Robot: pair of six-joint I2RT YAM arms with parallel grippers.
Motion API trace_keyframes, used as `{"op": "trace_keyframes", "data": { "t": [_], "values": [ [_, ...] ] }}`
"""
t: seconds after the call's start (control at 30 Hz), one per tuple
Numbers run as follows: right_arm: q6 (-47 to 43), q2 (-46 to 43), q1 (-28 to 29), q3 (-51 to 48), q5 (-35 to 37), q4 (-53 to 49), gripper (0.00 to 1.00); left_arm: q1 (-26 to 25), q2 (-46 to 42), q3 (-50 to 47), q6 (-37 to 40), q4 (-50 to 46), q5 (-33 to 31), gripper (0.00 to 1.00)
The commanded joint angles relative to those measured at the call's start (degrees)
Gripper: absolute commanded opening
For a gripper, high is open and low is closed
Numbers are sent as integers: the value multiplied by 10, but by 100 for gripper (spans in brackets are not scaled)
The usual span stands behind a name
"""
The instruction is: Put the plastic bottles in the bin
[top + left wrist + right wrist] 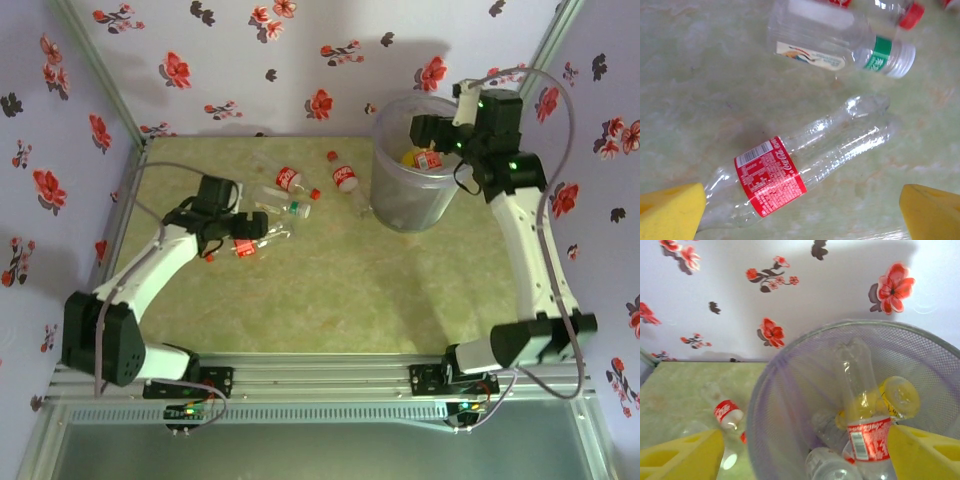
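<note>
The Coca-Cola bottle lies at an angle below. The left gripper turns and lowers over the Coca-Cola bottle's clear end near the white-labelled bottle next.
A crushed clear bottle with a red label [771, 179] lies flat on the table between the spread yellow fingers [670, 212] of my left gripper [802, 212], which is open just above it. From above, that gripper [238, 236] hovers over the same bottle [246, 248]. A white-labelled bottle [837, 47] lies just beyond. Two red-labelled bottles [288, 180] [345, 178] lie further back. My right gripper [428, 140] hangs open over the bin [400, 205]. Inside the bin [785, 405] are a red-labelled bottle [867, 437], a yellow bottle [892, 400] and other clear ones.
Red caps [331, 156] [210, 257] are on the red-labelled bottles on the green table. Flowered walls close in the back and sides. The bin stands at the back right, close to the wall.
</note>
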Motion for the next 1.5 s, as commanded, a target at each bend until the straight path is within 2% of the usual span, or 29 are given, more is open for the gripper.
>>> {"op": "trace_keyframes", "data": {
  "t": [0.0,0.17,0.33,0.53,0.63,0.73,1.07,1.37,1.47],
  "values": [
    [26,-47,-3,-56,-23,-2,86,-37,42,48,108,-42,-60,100],
    [30,-132,-2,-132,-24,-28,88,-64,119,100,201,-50,-70,97],
    [34,-202,-2,-200,-14,-62,88,-65,194,154,239,-74,-77,91],
    [47,-237,-2,-257,-13,-72,88,-66,262,197,279,-100,-74,84],
    [54,-244,-2,-275,-10,-62,88,-66,290,220,273,-123,-73,80],
    [58,-244,-2,-283,-9,-51,88,-66,315,236,269,-141,-71,80],
    [57,-244,-2,-290,-8,-50,88,-65,359,244,256,-136,-82,75],
    [56,-245,-2,-295,-5,-51,88,-65,358,255,247,-150,-84,56],
    [57,-244,-2,-295,-9,-49,88,-65,352,258,244,-151,-86,47]
  ]
}}
